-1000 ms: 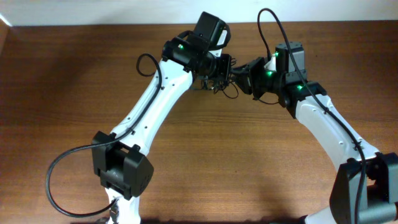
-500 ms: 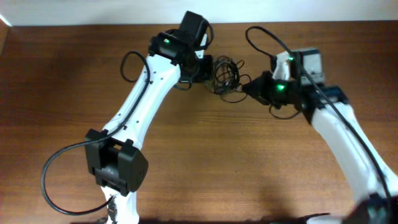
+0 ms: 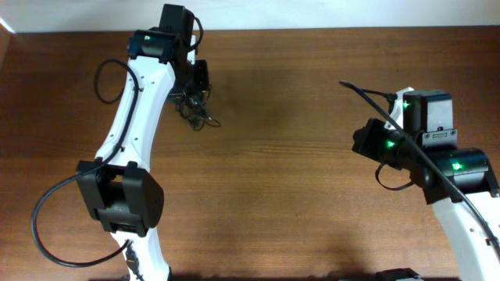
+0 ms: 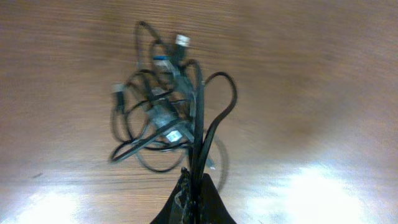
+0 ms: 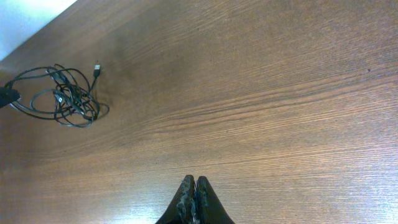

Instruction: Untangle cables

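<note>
My left gripper needs to turn next and swing the cable pieces toward my right gripper, over the open middle of the table, because my right gripper is far from the clump (image 4: 163, 115).
The cables (image 3: 195, 109) are a tangled clump of thin black wires with small plug ends, at the back left of the wooden table. My left gripper (image 3: 200, 84) is shut on strands of the clump. In the left wrist view the gripper (image 4: 196, 182) pinches two strands while the clump (image 4: 163, 115) hangs loosely beyond it, over the wood. My right gripper (image 3: 358, 139) is far off at the right, shut and empty. In the right wrist view its fingertips (image 5: 195, 182) touch each other, and the clump (image 5: 62, 98) lies far away at the upper left.
The table's back edge and a pale wall (image 5: 25, 18) run just behind the clump. The left arm's thick black cable (image 3: 105, 74) loops beside its forearm. The right arm's own cable (image 3: 367, 94) arches above its wrist.
The arms have pulled apart. My left gripper carried the clump left toward the back left corner. My right gripper has left the clump and drawn back to the right, shut on nothing.
</note>
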